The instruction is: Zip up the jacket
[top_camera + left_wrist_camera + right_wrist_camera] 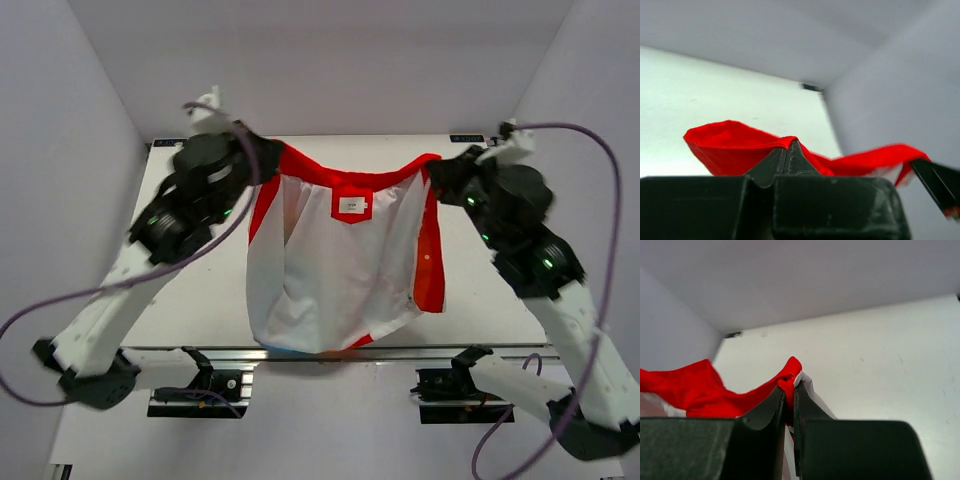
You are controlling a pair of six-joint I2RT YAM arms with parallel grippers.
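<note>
My right gripper should next move outward and down over the white table's far part and then open, because the hem of the hanging jacket reaches the near bar.
The jacket hangs in the air between the two arms, lifted off the table. Its white inner side with a label faces the top camera, with red trim along the top edge and sides. My left gripper is shut on the jacket's red top edge at the left corner, as the left wrist view shows. My right gripper is shut on the red and white fabric at the right corner, as the right wrist view shows. The zipper and the printed outer side are hidden.
The white table lies under the hanging jacket, with white walls at the left, right and back. The jacket's lower hem hangs over the table's near edge by the metal rail. Purple cables loop beside both arms.
</note>
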